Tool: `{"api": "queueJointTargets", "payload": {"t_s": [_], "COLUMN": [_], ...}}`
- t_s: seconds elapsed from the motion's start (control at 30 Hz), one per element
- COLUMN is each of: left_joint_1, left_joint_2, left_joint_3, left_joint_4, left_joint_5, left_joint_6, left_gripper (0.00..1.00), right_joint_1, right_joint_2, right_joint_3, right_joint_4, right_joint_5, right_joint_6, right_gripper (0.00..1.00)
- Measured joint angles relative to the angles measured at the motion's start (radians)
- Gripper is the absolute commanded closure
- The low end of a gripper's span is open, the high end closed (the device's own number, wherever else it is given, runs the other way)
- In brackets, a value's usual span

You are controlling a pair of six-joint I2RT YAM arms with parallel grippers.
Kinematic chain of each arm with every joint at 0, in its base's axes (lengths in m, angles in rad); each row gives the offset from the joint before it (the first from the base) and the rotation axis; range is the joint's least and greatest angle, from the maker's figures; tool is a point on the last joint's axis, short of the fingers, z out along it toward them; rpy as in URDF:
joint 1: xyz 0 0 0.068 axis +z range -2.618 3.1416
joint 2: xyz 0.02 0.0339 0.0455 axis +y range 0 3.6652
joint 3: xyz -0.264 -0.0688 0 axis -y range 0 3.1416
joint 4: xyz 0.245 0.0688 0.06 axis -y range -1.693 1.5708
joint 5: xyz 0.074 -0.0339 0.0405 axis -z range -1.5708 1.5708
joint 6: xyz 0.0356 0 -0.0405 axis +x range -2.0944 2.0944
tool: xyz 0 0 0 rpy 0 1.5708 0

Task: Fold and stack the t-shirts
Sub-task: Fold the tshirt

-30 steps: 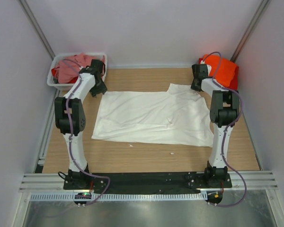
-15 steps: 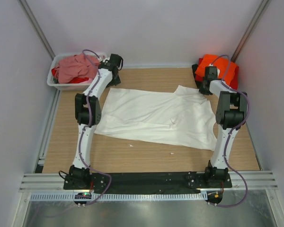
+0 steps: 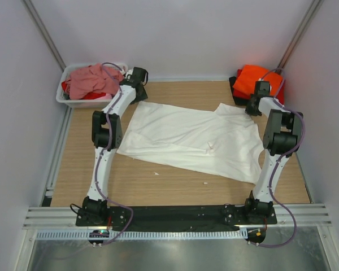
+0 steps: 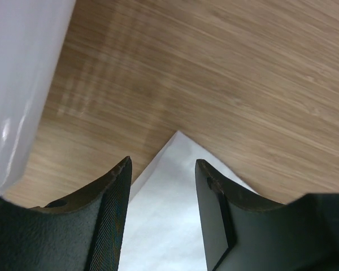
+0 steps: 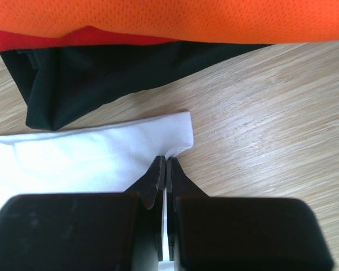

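My right gripper lifts the pinched far edge next, since the shirt lies unfolded. It then carries the edge back onto the spread cloth nearer my base and releases it.
The large white t-shirt (image 3: 192, 141) lies spread and skewed on the wooden table. My left gripper (image 3: 138, 95) is open at its far left corner, and that corner (image 4: 169, 192) lies on the table between the jaws. My right gripper (image 3: 253, 107) is shut on the shirt's far right edge (image 5: 130, 152), its fingertips (image 5: 167, 161) pinching the cloth. Just beyond it sits a pile with an orange shirt (image 3: 260, 78) on top; in the right wrist view the orange (image 5: 186, 17) lies over a red (image 5: 101, 36) and a black one (image 5: 101, 73). A dusty-pink shirt (image 3: 90, 79) fills the tub.
The white plastic tub (image 3: 65, 100) stands at the far left corner, its wall (image 4: 22, 84) close to my left gripper. White enclosure walls stand close on the left, right and back. Small white scraps (image 3: 205, 183) lie on the wood near the shirt's near edge.
Both arms have swung right, the left one also toward the back. The white shirt has slid right with them and now lies more skewed, its right corner nearer the orange pile.
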Motion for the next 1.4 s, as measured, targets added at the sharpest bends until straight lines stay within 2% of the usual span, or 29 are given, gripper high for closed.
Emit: {"api": "queueJointTargets", "payload": {"t_s": [0.27, 0.4, 0.5, 0.53, 0.7, 1.1, 1.4], "left_joint_1": [-0.003, -0.005, -0.006, -0.007, -0.012, -0.016, -0.014], "left_joint_2": [0.056, 0.068, 0.074, 0.075, 0.075, 0.056, -0.051], "left_joint_3": [0.011, 0.027, 0.029, 0.029, 0.025, -0.02, -0.087], "left_joint_4": [0.098, 0.119, 0.129, 0.13, 0.14, 0.18, 0.158], "left_joint_5": [0.031, 0.042, 0.046, 0.045, 0.054, 0.049, 0.048], "left_joint_6": [0.0, -0.001, -0.002, -0.002, 0.002, 0.035, 0.061], "left_gripper": [0.48, 0.55, 0.72, 0.83, 1.0, 1.0, 1.0], "right_joint_1": [0.0, 0.0, 0.0, 0.0, 0.0, 0.0, 0.0], "right_joint_2": [0.0, 0.0, 0.0, 0.0, 0.0, 0.001, 0.003], "right_joint_3": [0.0, 0.0, 0.0, 0.0, 0.0, 0.002, 0.026], "right_joint_4": [0.001, 0.001, 0.001, 0.001, 0.001, -0.001, 0.004], "right_joint_5": [-0.026, -0.035, -0.039, -0.039, -0.042, -0.073, -0.253], "right_joint_6": [-0.003, -0.003, -0.003, -0.003, -0.003, 0.001, 0.036], "right_gripper": [0.99, 0.99, 0.99, 0.99, 0.99, 0.99, 0.99]}}
